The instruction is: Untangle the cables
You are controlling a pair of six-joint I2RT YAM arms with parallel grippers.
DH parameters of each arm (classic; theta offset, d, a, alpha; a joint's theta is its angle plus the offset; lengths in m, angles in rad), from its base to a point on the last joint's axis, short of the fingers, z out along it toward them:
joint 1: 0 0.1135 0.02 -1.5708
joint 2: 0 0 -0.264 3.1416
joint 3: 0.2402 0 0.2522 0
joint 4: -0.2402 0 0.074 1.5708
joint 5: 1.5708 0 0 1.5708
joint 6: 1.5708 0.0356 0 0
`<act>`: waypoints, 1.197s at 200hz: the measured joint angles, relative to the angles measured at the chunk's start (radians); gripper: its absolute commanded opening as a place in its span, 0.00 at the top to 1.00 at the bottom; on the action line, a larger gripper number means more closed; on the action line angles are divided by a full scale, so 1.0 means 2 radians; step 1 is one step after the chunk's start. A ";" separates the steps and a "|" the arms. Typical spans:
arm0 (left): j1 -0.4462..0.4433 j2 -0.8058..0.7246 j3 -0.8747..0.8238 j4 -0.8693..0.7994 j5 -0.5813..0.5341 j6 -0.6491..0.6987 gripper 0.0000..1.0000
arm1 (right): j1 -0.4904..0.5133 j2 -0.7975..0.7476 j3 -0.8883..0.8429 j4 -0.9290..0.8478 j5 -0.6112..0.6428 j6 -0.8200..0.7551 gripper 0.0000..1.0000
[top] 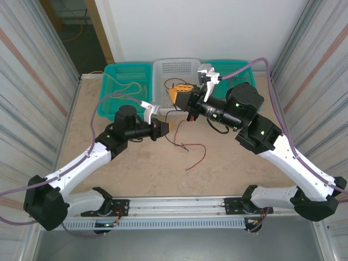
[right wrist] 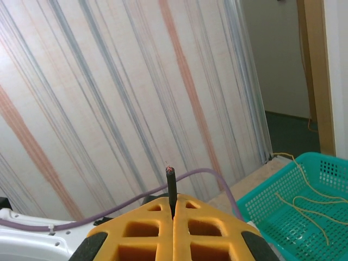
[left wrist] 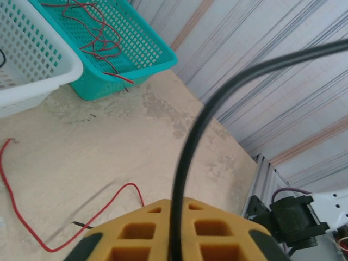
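My right gripper will move outward toward the teal basket with red cables, which is outward and below it, to straighten the bent black cable. Then it will let go of the cable's end.
My left gripper [left wrist: 175, 204] is shut on a black cable [left wrist: 190, 141], which rises from between the yellow fingers and bends off to the right. My right gripper [right wrist: 174, 204] is shut on a black cable end [right wrist: 172, 185] that pokes up between its pads. From above, the left gripper [top: 165, 128] hangs over the table's middle, and the right gripper [top: 175, 95] sits higher, by the white basket. A red cable [top: 200, 155] lies loose on the table with a dark strand beside it. The red cable [left wrist: 32, 239] curls below the left gripper.
Three baskets line the far edge: a teal one [top: 128, 66] holding yellow cables, a white one [top: 176, 61], and a teal one [top: 228, 62] half behind the right arm. Red cables lie in that teal basket [left wrist: 157, 41]. Striped walls close both sides.
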 measured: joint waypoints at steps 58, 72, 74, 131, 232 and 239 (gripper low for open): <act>0.000 -0.033 0.010 -0.061 -0.007 0.053 1.00 | -0.032 -0.006 0.000 -0.001 0.020 0.011 1.00; 0.000 -0.043 0.025 -0.098 0.004 0.081 1.00 | -0.060 -0.007 0.000 -0.007 0.034 0.019 1.00; 0.000 -0.045 0.028 -0.105 0.006 0.086 1.00 | -0.066 -0.007 0.000 -0.008 0.035 0.021 1.00; 0.010 -0.102 0.145 -0.254 0.093 0.194 1.00 | -0.255 -0.014 -0.004 -0.044 0.038 0.104 1.00; 0.010 -0.102 0.165 -0.252 0.134 0.160 1.00 | -0.319 0.023 -0.063 -0.028 -0.080 0.232 0.51; 0.010 -0.102 0.168 -0.248 0.127 0.155 1.00 | -0.317 0.023 -0.070 -0.028 -0.080 0.231 0.47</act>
